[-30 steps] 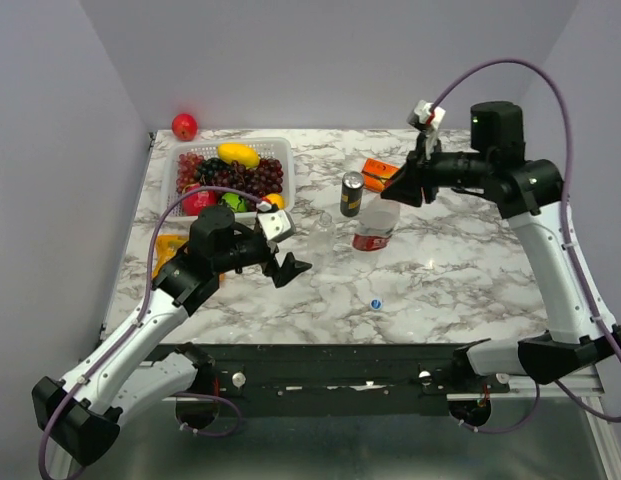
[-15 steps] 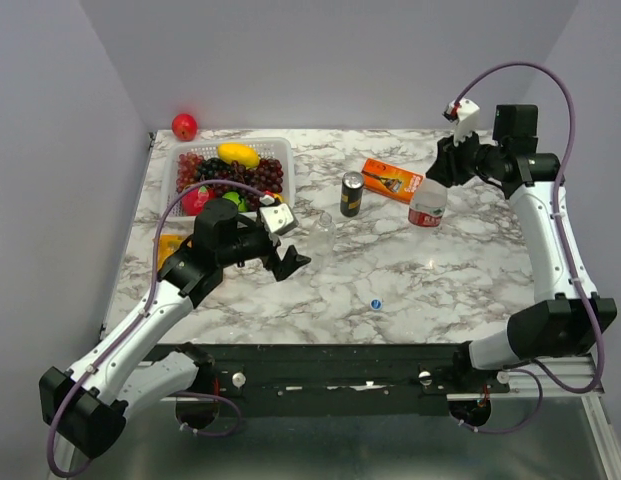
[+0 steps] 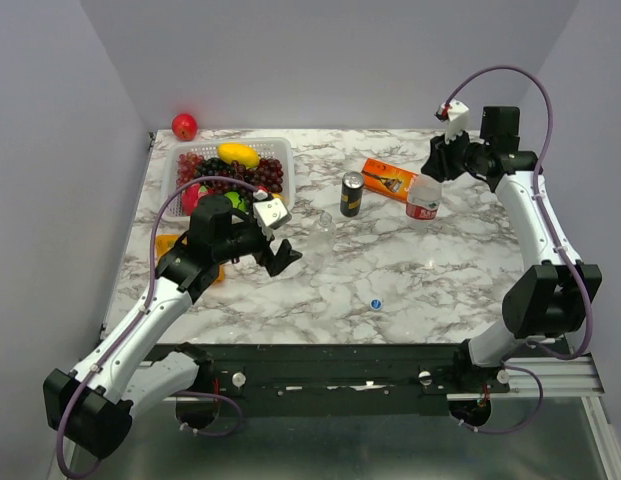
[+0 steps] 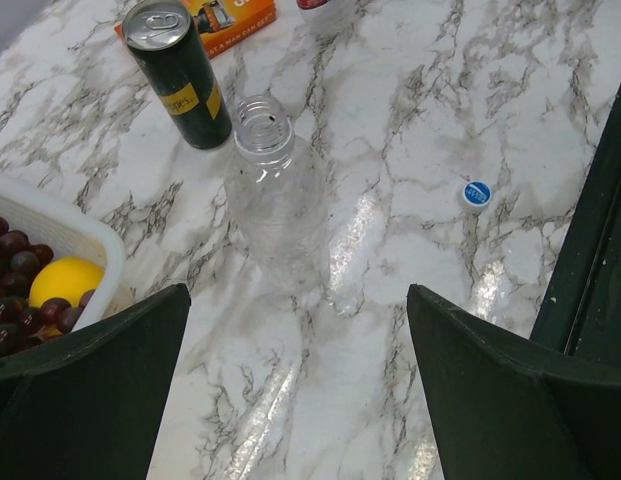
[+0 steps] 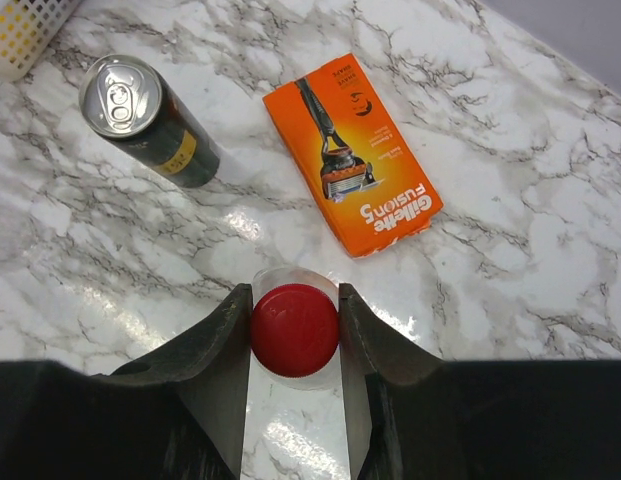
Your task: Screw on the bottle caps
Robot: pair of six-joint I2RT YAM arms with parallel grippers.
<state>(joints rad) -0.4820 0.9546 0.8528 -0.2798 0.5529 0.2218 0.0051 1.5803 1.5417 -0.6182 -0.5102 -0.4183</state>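
My right gripper is to move down next onto the marble [image 3: 421, 222] beside the orange razor box and release the red cap, because the labelled bottle still hangs above the marble.
The plain clear bottle [image 4: 275, 195] stands upright and uncapped mid-table, also in the top view [image 3: 325, 236]. My left gripper [image 3: 282, 258] is open and empty, just left of it. The blue cap [image 3: 375, 303] lies loose on the marble toward the front, also in the left wrist view [image 4: 477, 193]. My right gripper [image 5: 294, 330] is shut on the red cap [image 5: 294, 330], which sits on the red-and-white labelled bottle [image 3: 424, 198]. That bottle hangs tilted from the gripper [image 3: 431, 172] at the back right, above the table.
A dark drink can [image 3: 351, 194] stands behind the plain bottle. An orange razor box [image 3: 390, 180] lies beside the labelled bottle. A white basket [image 3: 273, 150] of fruit sits at the back left, a red apple [image 3: 184, 126] behind it.
My right arm has carried the labelled bottle by its red cap from mid-table to the back right, past the orange box. My left gripper has barely moved.
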